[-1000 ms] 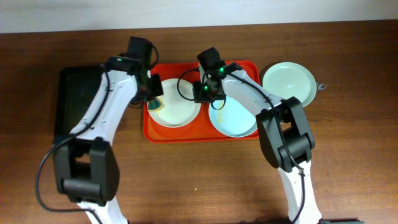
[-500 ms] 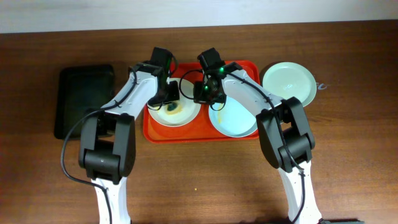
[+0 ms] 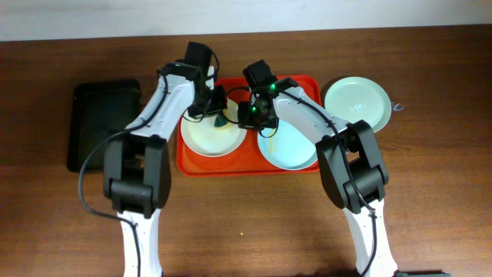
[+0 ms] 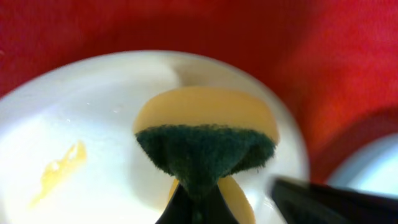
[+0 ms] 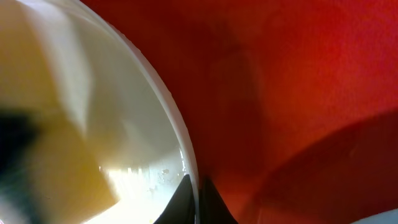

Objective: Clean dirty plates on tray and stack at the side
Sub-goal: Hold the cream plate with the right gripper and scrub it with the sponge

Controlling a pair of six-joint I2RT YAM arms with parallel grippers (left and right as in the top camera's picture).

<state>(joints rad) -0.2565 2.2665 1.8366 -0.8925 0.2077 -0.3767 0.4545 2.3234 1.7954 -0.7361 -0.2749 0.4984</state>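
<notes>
Next, my right gripper lifts, carries the cream-white plate point(image 3: 209, 137) onto the mint plate point(image 3: 355, 104) and releases it. The mint one lies to my gripper's right in the overhead view.
The cream-white plate point(image 3: 209, 137) lies on the left half of the red-orange tray point(image 3: 250, 167). My left gripper point(image 3: 218, 115) is shut on a yellow sponge with a green scouring face point(image 4: 205, 146) and presses it on this plate's right part. A yellowish smear point(image 4: 59, 174) remains on the plate point(image 4: 81, 118). My right gripper point(image 3: 250, 117) is shut on this plate's right rim point(image 5: 180, 134), one finger on each side. A pale blue plate point(image 3: 290, 152) lies on the tray's right half. A mint plate point(image 3: 355, 104) rests on the table, right of the tray.
A smaller black tray point(image 3: 100, 123) sits on the wooden table left of the red tray. Both arms cross over the tray's back half, close together. The right gripper's dark body shows at the lower right of the left wrist view point(image 4: 329, 199).
My left gripper has swept the sponge from the cream plate's left side across to its right part, near the right gripper. The right gripper has stayed on the rim.
</notes>
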